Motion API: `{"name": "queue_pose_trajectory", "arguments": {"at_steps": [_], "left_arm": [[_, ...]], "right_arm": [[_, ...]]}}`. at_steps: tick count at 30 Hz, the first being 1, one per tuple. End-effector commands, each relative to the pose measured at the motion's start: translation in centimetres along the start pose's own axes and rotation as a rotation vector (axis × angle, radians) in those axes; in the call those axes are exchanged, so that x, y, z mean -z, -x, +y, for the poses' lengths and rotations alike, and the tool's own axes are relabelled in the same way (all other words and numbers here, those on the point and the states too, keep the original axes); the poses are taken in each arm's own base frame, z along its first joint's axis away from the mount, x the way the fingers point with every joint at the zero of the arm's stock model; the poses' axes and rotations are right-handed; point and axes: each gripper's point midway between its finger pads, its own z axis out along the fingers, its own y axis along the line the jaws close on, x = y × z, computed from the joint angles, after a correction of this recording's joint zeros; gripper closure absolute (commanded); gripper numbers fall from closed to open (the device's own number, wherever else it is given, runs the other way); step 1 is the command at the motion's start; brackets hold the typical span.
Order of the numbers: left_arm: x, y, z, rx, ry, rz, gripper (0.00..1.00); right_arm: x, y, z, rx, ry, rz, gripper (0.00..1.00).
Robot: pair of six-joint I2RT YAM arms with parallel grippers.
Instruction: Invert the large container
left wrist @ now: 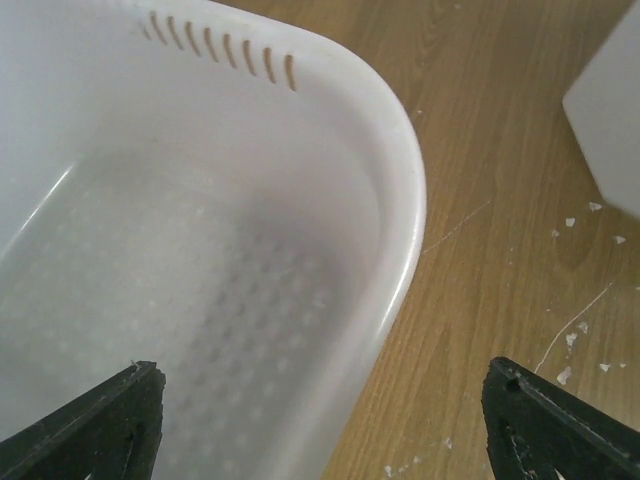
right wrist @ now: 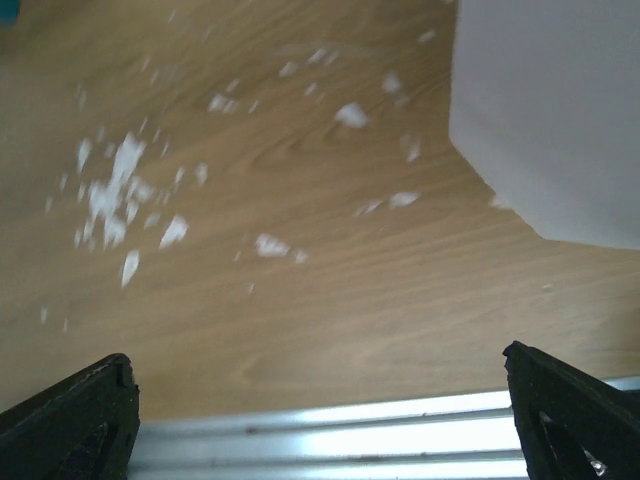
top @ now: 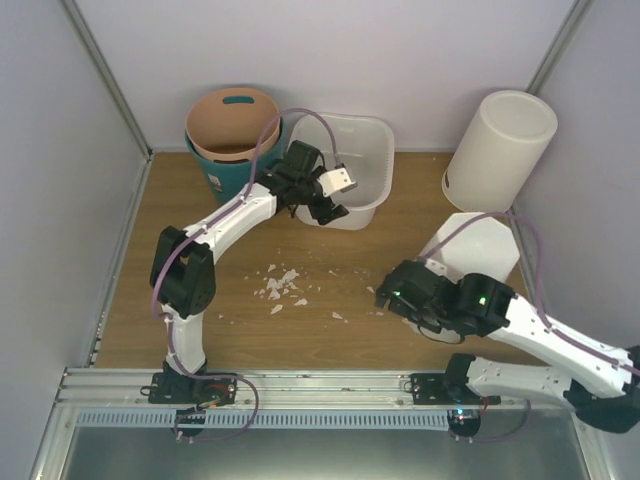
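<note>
I will lower my left gripper, turn it square to the tub's near rim (top: 352, 210) (left wrist: 325, 430) and close it there, because the rim runs slantwise between its open fingers.
The large container (top: 362, 150) is a wide white tub standing open side up at the back of the table, with slots under its rim. My left gripper (top: 326, 208) hangs open over its near rim. In the left wrist view the rim (left wrist: 405, 240) runs between the fingers of the left gripper (left wrist: 325, 430): one fingertip (left wrist: 100, 430) is over the tub's inside, the other (left wrist: 560, 420) over the wood outside. Neither touches the tub. My right gripper (top: 392, 298) is open and empty low over the table, seen wide apart in the right wrist view (right wrist: 320, 425).
A teal bin (top: 232, 135) with a tan inside stands left of the tub. A tall round white bin (top: 500, 140) is at the back right and an octagonal white bin (top: 485, 245) just behind my right arm. White scraps (top: 280, 285) litter the wood. A metal rail (top: 320, 385) edges the front.
</note>
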Motion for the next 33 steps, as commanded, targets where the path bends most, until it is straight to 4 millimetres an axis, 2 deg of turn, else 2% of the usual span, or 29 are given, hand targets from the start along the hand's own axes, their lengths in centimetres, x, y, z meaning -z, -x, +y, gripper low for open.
{"name": "queue_pose_trajectory", "arguments": {"at_steps": [1, 7, 16, 18, 21, 25, 27, 29, 30, 33], "left_arm": [[-1.7, -0.3, 0.0, -0.122, 0.025, 0.057, 0.13], [-3.0, -2.1, 0.0, -0.164, -0.004, 0.134, 0.12], [-5.0, -4.5, 0.5, -0.19, -0.063, 0.245, 0.14], [-5.1, -4.7, 0.6, -0.189, -0.076, 0.261, 0.18], [-5.4, -5.2, 0.7, -0.202, -0.084, 0.282, 0.3], [-5.6, -5.8, 0.7, -0.205, -0.094, 0.316, 0.49], [-5.5, -6.2, 0.6, -0.204, -0.099, 0.336, 0.57], [-5.4, -6.6, 0.5, -0.206, -0.102, 0.355, 0.64], [-5.4, -6.8, 0.5, -0.207, -0.102, 0.362, 0.7], [-5.3, -6.9, 0.7, -0.204, -0.092, 0.373, 0.93]], "right_arm": [[0.3, 3.8, -4.8, -0.218, -0.126, -0.211, 0.0], [-1.1, 7.4, -4.6, -0.191, -0.149, -0.275, 0.0], [-5.1, 13.8, -0.5, -0.02, -0.043, -0.278, 0.0], [-5.5, 14.9, 0.2, 0.016, -0.045, -0.277, 0.0], [-5.9, 16.9, -0.2, 0.058, -0.087, -0.286, 0.0], [-4.3, 19.3, -1.2, 0.055, -0.089, -0.301, 0.0], [-3.8, 18.5, -1.8, 0.051, -0.107, -0.255, 0.0], [-4.3, 16.2, -1.9, 0.023, -0.074, -0.169, 0.0], [-4.8, 14.7, -1.6, -0.002, -0.035, -0.123, 0.0], [-6.2, 9.5, 1.2, -0.03, 0.12, -0.008, 0.0]]}}
